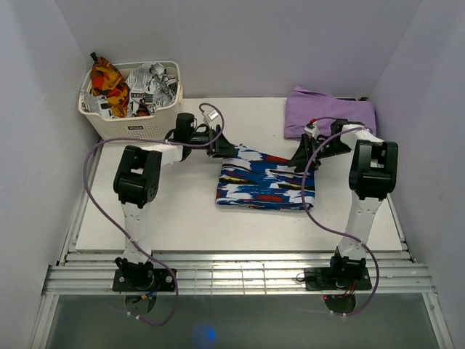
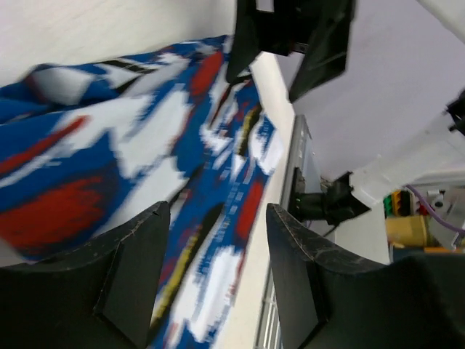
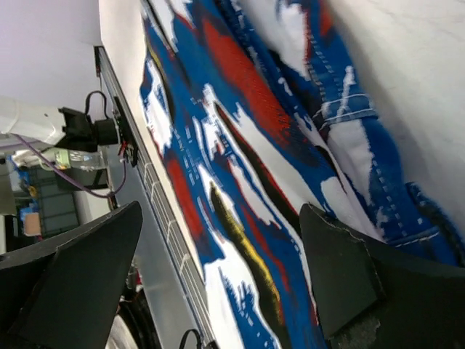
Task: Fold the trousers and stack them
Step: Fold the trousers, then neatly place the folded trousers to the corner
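Note:
My right gripper should move back and to the right in the top view next, because the short end of the trousers is back from it on that side.
The trousers, bright blue with white, red, black and yellow streaks, lie folded into a flat rectangle in the middle of the table. My left gripper is open and empty at the fold's far left corner; the cloth shows between its fingers. My right gripper is open and empty over the far right corner; the cloth fills its view between wide-spread fingers.
A folded lilac-purple garment lies at the far right corner. A white basket with orange-red and black-and-white clothes stands at the far left. White walls close in on three sides; metal rails run along the near edge.

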Robot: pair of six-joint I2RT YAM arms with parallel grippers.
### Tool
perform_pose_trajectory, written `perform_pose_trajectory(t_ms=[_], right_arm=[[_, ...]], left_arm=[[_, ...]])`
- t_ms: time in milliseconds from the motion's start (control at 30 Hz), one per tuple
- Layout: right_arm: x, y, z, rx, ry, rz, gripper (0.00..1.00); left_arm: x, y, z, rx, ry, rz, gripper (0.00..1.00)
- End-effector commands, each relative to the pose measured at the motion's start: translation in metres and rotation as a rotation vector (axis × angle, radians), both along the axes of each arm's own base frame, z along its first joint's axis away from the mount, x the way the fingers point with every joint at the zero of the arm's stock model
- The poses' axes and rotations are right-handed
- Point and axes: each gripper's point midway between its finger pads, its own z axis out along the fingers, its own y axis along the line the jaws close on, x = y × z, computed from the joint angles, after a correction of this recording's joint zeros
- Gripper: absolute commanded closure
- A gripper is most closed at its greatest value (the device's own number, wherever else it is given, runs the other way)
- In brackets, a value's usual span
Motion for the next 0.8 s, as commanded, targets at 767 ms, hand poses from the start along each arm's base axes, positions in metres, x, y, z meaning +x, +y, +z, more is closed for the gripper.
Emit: perform_pose_trajectory(t_ms=[767], right_arm=[[-0.049, -0.076, 0.007, -0.544, -0.108, -0.288, 0.10]], left_arm=[[-0.038, 0.101, -0.001, 0.396, 0.004, 0.395, 0.02]])
